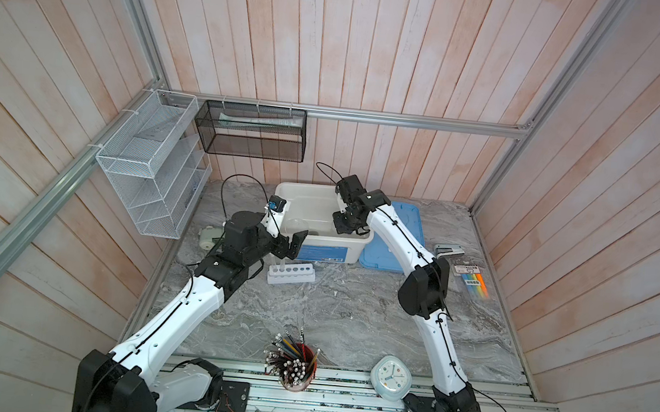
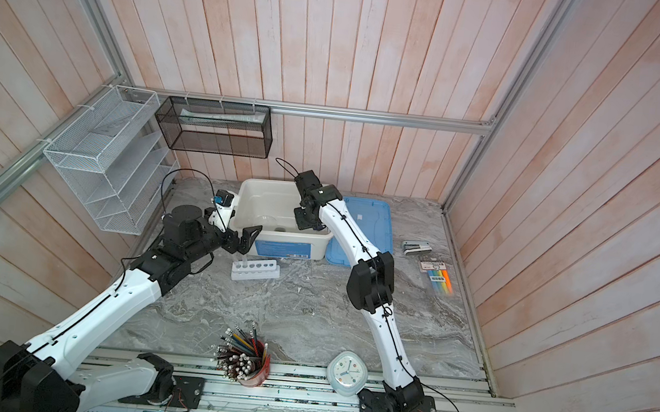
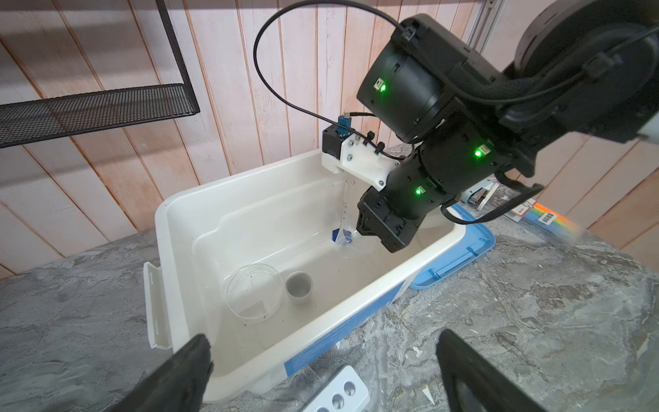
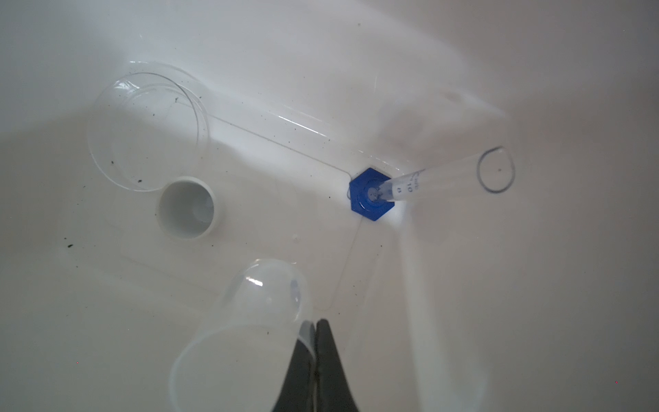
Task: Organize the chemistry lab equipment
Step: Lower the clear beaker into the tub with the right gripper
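The robot's right gripper next needs to go down to the bare bottom of the bin below it, near the graduated cylinder's blue foot, and let go, as the beaker (image 4: 249, 339) hangs above that bottom.
My right gripper (image 4: 315, 323) reaches down into the white bin (image 1: 287, 194) and is shut on the rim of a clear beaker (image 4: 249, 339), which hangs tilted just above the bin floor. On that floor are a flat round dish (image 4: 142, 132), a tiny white cup (image 4: 187, 208) and a clear graduated cylinder on a blue hexagonal foot (image 4: 371, 194). My left gripper (image 1: 293, 245) hovers open and empty at the bin's front left corner. It is above the white six-hole rack (image 1: 291, 273) on the table. A thin clear tube seems to stand at the rack's left end.
A blue lid (image 1: 400, 239) lies right of the bin, with a stapler (image 1: 449, 251) and a marker pack (image 1: 475, 281) beyond it. The red cup of pencils (image 1: 297, 364) and white clock (image 1: 390, 376) sit at the front edge. Wire shelves (image 1: 148, 167) and a black mesh basket (image 1: 252, 130) hang behind.
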